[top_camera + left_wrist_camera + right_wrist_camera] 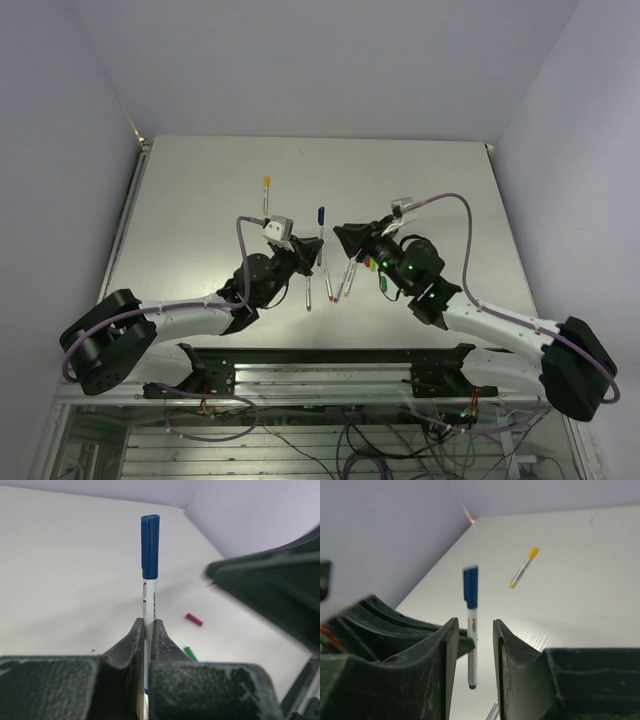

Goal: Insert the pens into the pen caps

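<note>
The pen already wears its blue cap (321,215), so my left gripper will next swing outward and tilt down to lay it flat beside the yellow-capped pen.
My left gripper (308,252) is shut on a grey-white pen that carries a dark blue cap (321,215) and holds it level above the table, cap toward the back. In the left wrist view the jaws (149,626) pinch the barrel below the blue cap (150,546). My right gripper (345,238) is open and empty, just right of that pen. In the right wrist view its jaws (475,622) stand apart with the blue-capped pen (471,630) beyond the gap. Uncapped pens (328,284) lie on the table under both grippers. A magenta cap (194,619) and a green cap (189,653) lie loose.
A pen with a yellow cap (267,197) lies alone toward the back of the table and shows in the right wrist view (524,568). Small red, yellow and green caps (374,268) lie under my right arm. The table (200,200) has walls on three sides.
</note>
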Motion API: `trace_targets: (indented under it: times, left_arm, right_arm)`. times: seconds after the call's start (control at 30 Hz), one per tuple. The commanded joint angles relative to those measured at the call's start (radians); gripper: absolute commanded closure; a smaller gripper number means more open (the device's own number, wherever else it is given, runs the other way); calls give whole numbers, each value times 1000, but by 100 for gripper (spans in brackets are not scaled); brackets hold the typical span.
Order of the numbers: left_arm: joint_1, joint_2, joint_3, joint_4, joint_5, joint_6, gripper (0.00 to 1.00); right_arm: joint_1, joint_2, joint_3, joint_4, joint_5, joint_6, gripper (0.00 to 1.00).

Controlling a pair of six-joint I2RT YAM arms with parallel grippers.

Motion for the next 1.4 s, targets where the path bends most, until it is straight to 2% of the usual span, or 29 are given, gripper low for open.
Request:
trace_targets:
  times: [0.0, 0.1, 0.23, 0.4, 0.63, 0.77, 1.37]
  left_arm:
    - [5, 41, 40, -81, -135, 55, 93]
    - [28, 77, 108, -178, -191, 96, 93]
    - [124, 193, 243, -338, -240, 135, 93]
    - [283, 370, 439, -466, -141, 149, 93]
    - [386, 613, 701, -607, -85, 168, 93]
    - [406, 728, 835, -682, -83, 183, 93]
    - [488, 929, 1071, -820, -175, 190, 93]
  right_arm:
    - [2, -115, 32, -102, 99, -96, 67]
    - [2, -177, 14, -156, 141, -104, 67]
    - [2, -238, -25, -233, 198, -70, 67]
    - [0, -270, -63, -294, 280, -40, 67]
    - [0, -276, -75, -332, 312, -22, 67]
    - [1, -282, -83, -339, 316, -17, 67]
    - [0, -270, -96, -364, 327, 12, 67]
